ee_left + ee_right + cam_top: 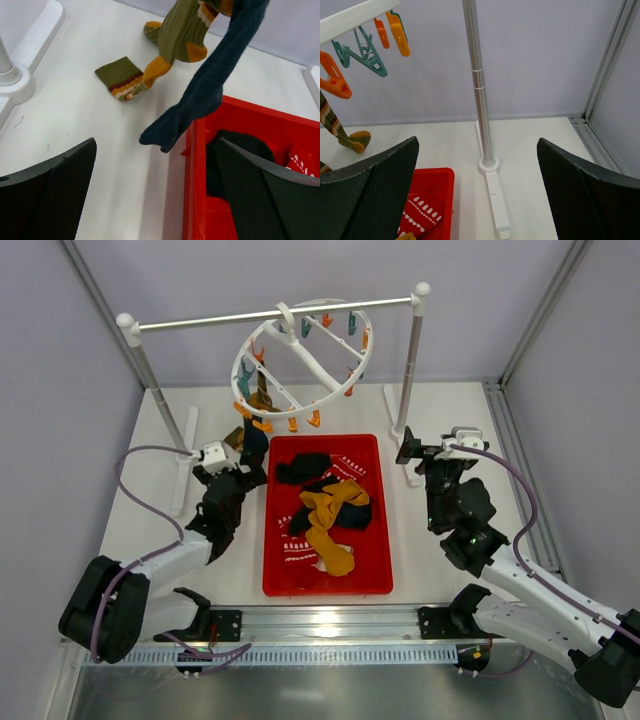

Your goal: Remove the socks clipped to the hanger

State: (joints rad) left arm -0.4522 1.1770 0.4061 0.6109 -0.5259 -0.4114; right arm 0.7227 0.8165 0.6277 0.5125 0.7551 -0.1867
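Note:
I should move my left gripper outward next, onto the navy sock's free tip.
The white ring hanger (300, 352) with orange and teal clips hangs tilted from the silver bar. A navy sock (255, 436) and an olive striped sock (262, 392) hang clipped at its lower left. In the left wrist view the navy sock (210, 85) dangles to just above the tray's edge, and the olive sock (175, 35) hangs behind it with its cuff (120, 77) touching the table. My left gripper (243, 476) (155, 200) is open and empty, low, just short of the navy sock's tip. My right gripper (418, 454) (477, 195) is open and empty, right of the tray.
A red tray (275, 540) (195, 165) holds mustard socks (335, 515), a black sock (303, 468) and red patterned socks (420, 210). The silver bar (220, 318) rests on two posts; the right post (480, 85) and its white foot stand ahead of my right gripper.

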